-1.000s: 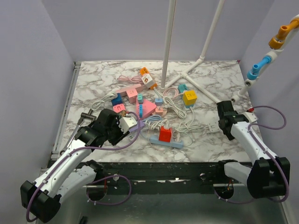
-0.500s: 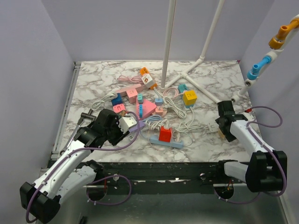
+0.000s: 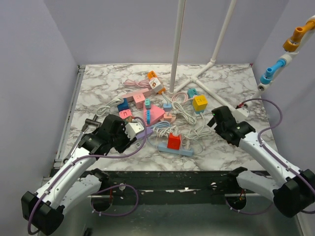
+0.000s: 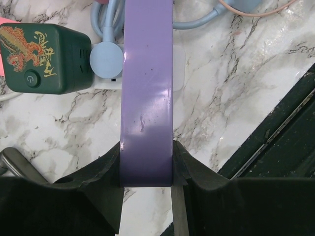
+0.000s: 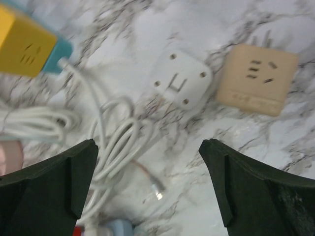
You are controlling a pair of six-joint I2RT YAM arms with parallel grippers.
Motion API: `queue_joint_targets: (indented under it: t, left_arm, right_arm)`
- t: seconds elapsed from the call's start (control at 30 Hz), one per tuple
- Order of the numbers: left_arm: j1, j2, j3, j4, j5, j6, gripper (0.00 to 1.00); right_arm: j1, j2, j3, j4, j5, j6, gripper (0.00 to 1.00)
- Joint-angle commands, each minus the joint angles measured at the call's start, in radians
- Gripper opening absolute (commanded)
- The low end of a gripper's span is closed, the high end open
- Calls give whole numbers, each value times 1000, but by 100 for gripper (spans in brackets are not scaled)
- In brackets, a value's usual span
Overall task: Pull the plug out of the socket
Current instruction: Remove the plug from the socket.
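Next, my right gripper moves to the left in the top view and down around the red socket (image 3: 174,141), as this sits below the gripper on that side.
My left gripper (image 3: 129,133) is shut on a purple socket strip (image 3: 143,131), which fills the middle of the left wrist view (image 4: 146,88) between the jaws (image 4: 146,152). Beside it there lie a green cube adapter (image 4: 47,59) and a light blue round plug (image 4: 106,59) on a white socket. My right gripper (image 3: 215,118) is open and empty, right of the pile. Between its fingers (image 5: 147,152) I see marble and white cable (image 5: 113,142). A red plug (image 3: 174,141) sits on a blue socket strip (image 3: 182,150).
A white plug adapter (image 5: 178,83), a beige adapter (image 5: 258,78) and a yellow cube socket (image 5: 27,46) lie ahead of the right gripper. Pink, blue and orange adapters with tangled cables (image 3: 147,105) fill the middle. White stand poles (image 3: 176,49) rise behind.
My right arm has swung left from the table's right edge toward the pile in the middle. The left arm and the purple strip have not moved.
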Motion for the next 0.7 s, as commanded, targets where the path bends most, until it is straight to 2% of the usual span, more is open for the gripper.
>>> queue_joint_targets:
  t: [0.0, 0.07, 0.17, 0.3, 0.43, 0.53, 0.67]
  left_arm:
    - [1, 10, -8, 80, -11, -4, 1]
    - [1, 9, -11, 84, -18, 9, 7]
    - [2, 15, -12, 83, -28, 27, 37]
    - [1, 13, -3, 77, -26, 28, 54]
    - [1, 4, 5, 68, -26, 24, 66]
    - [1, -13, 11, 56, -29, 27, 77]
    - [1, -48, 28, 34, -32, 31, 89]
  right_arm:
    - [235, 28, 101, -171, 161, 128, 100]
    - [340, 53, 153, -217, 197, 188, 100]
    - [514, 134, 249, -291, 263, 270, 100]
    - [728, 322, 430, -429, 360, 400, 100]
    - [880, 513, 642, -584, 426, 529, 100]
    - [942, 589, 704, -560, 419, 509, 100]
    - [946, 563, 609, -351, 340, 406, 99]
